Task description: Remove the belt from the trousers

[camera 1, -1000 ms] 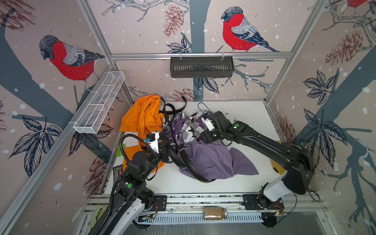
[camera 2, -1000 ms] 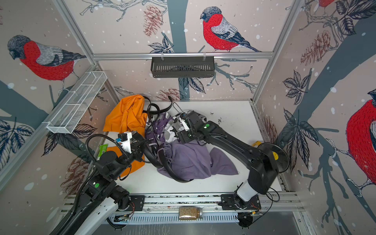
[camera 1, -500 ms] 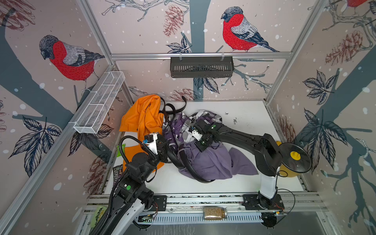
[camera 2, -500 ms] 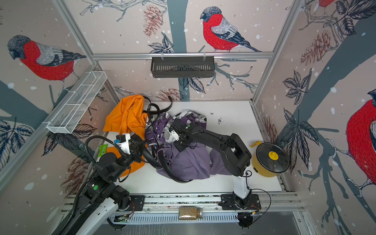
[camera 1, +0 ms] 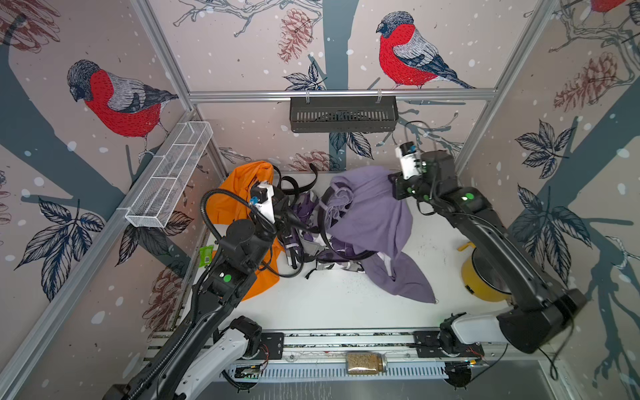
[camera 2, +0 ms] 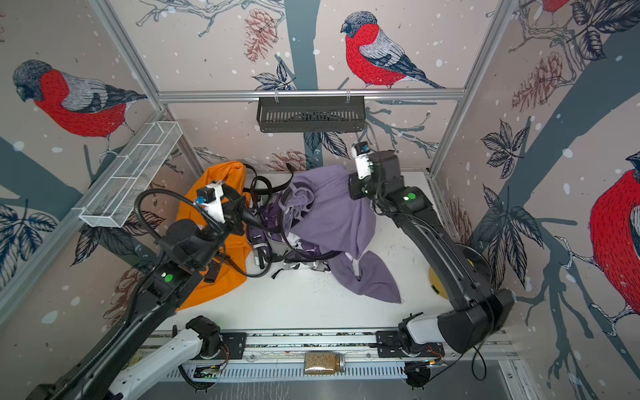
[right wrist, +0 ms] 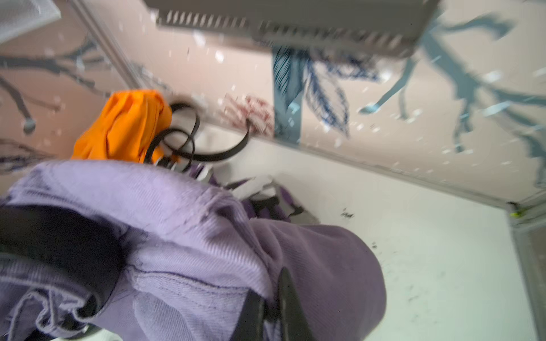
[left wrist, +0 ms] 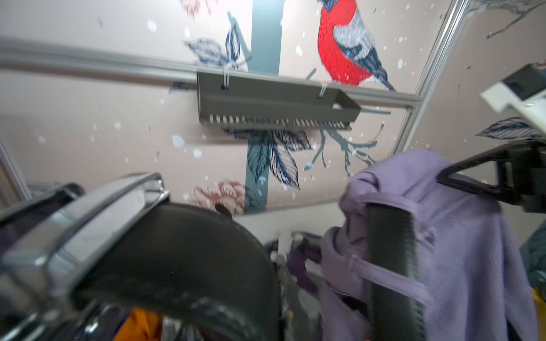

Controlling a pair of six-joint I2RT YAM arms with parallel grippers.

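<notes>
I should next bring the lifted fold down and back with my right gripper, and release it while still well above the tabletop.
The purple trousers hang lifted at the back right, one leg trailing on the white table. My right gripper is shut on a fold of their fabric, its dark fingers pinching the cloth. The black belt still runs through the waistband loops and curves under the trousers. Its chrome buckle shows at the lower left of the left wrist view. My left gripper is shut on the belt near the buckle; its jaws are hidden by the strap in the left wrist view.
An orange garment and a second black belt lie at the back left, a purple-white patterned cloth in the middle. A yellow pot stands at the right edge. A wire basket and a dark shelf hang on the walls.
My right gripper shut on the trousers and pulled them up and away to the back right. My left gripper kept hold of the belt and lifted it.
</notes>
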